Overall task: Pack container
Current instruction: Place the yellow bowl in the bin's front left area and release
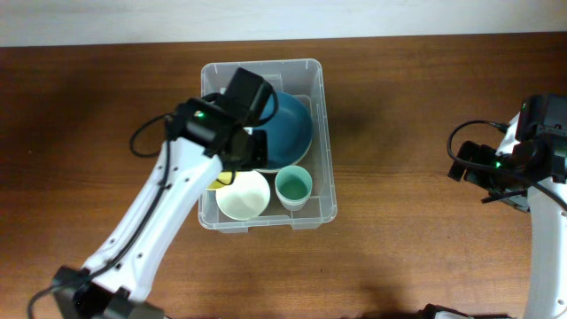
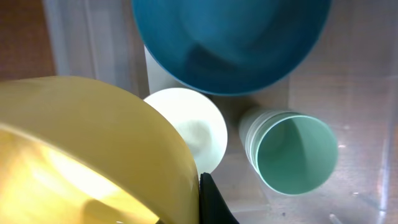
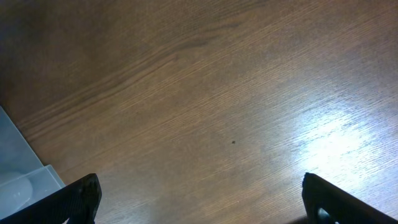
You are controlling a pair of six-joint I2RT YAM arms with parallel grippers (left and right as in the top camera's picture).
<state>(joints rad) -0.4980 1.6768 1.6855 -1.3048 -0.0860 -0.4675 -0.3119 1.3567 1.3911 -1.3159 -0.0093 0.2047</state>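
My left gripper lowers the yellow bowl point(image 1: 219, 182) next and shifts it toward the teal cup point(image 1: 293, 187), so that it nests in the empty cream bowl.
The clear container point(image 1: 326, 151) stands mid-table. It holds a blue bowl point(image 1: 288, 128), a cream bowl point(image 1: 243, 195) and a teal cup point(image 1: 293, 187). My left gripper point(image 1: 232, 167) reaches into its left side, shut on the rim of a yellow bowl point(image 1: 219, 182). In the left wrist view the yellow bowl point(image 2: 87, 155) fills the lower left, with one dark finger point(image 2: 210, 200) against its rim. Beyond it are the cream bowl point(image 2: 193, 124), the teal cup point(image 2: 295, 152) and the blue bowl point(image 2: 230, 43). My right gripper point(image 3: 202, 199) is open and empty over the table, far right of the container.
The wooden table point(image 1: 407, 106) surrounds the container. The right arm point(image 1: 514, 164) sits near the right edge. A corner of the container point(image 3: 18, 180) shows at the lower left of the right wrist view.
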